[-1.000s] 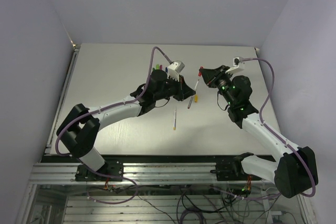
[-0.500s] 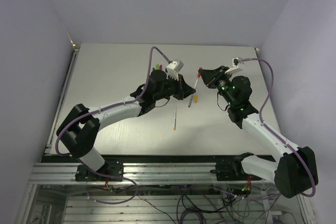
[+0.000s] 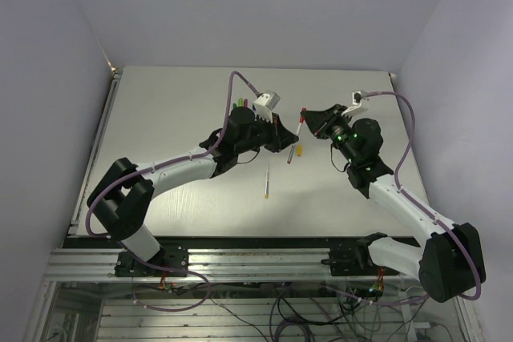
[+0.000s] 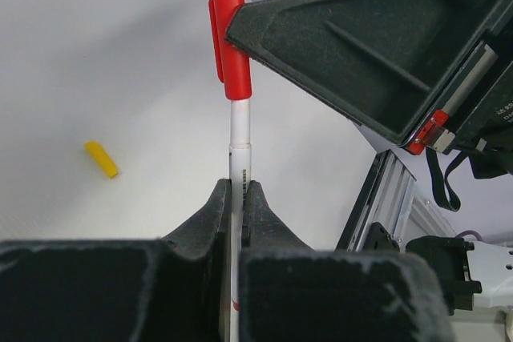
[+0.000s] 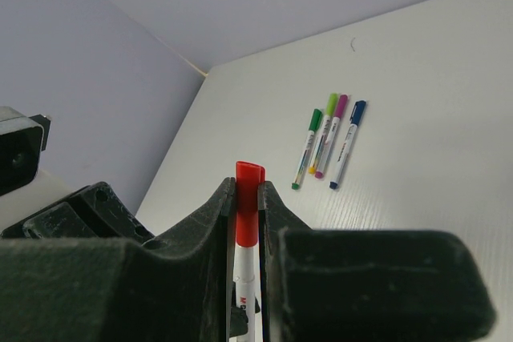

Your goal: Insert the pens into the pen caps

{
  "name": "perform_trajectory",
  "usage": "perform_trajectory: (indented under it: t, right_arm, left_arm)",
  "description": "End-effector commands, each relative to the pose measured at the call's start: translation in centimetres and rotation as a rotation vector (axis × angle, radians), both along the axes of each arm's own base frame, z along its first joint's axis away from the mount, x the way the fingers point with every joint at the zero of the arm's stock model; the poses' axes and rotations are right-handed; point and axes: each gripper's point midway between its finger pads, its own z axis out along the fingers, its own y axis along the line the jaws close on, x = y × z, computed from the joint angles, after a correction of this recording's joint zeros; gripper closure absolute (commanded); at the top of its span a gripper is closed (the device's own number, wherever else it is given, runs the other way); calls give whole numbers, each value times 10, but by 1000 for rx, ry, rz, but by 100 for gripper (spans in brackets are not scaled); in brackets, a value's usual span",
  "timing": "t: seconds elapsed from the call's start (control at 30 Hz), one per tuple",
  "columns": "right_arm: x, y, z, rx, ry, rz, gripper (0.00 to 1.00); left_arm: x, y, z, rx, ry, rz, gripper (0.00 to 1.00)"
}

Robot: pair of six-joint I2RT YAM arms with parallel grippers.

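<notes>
The red cap (image 5: 248, 198) is only partly on the pen, so I need to push the pen further in before I move my left gripper outward and then down to the bare tabletop beside the blue-capped pen and let go.
My left gripper (image 3: 287, 140) (image 4: 238, 191) is shut on a white pen (image 4: 240, 130) (image 3: 297, 127) and holds it above the table. My right gripper (image 3: 308, 117) (image 5: 248, 191) is shut on the red cap (image 5: 248, 198) (image 4: 228, 42). The red cap sits over the pen's upper end, and the pen's white barrel (image 5: 247, 278) runs down from it between my right fingers. A yellow cap (image 4: 102, 159) (image 3: 298, 150) lies loose on the table under the held pen. A second uncapped pen (image 3: 267, 180) lies nearer the arms.
Several capped pens lie side by side at the back of the table, with green (image 5: 305, 147), purple (image 5: 331, 143) and blue (image 5: 347, 142) caps among them. The left wrist's white camera block (image 3: 267, 102) is just right of them in the top view.
The two grippers have closed the gap between them. The red cap, apart from the pen's end a second ago, now sits over it.
</notes>
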Motion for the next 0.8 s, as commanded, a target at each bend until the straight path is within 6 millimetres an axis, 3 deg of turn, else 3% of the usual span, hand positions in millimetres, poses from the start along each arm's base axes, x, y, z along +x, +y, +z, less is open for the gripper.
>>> perform_trajectory:
  t: [0.0,0.23,0.47,0.77]
  right_arm:
    - [-1,0,2,-3,-9,9,100]
    - [-5,15,-11,-10,54,103,100]
    - [-12,24,-42,-84,186,173,100]
    - [-29,35,-79,-157,299,305,100]
  left_arm:
    - [6,-4,16,-44,-36,21,93]
    - [15,-5,17,-65,-31,62,93]
    - [33,1,23,-105,-30,140,93]
    - [61,9,54,-175,-84,214,93]
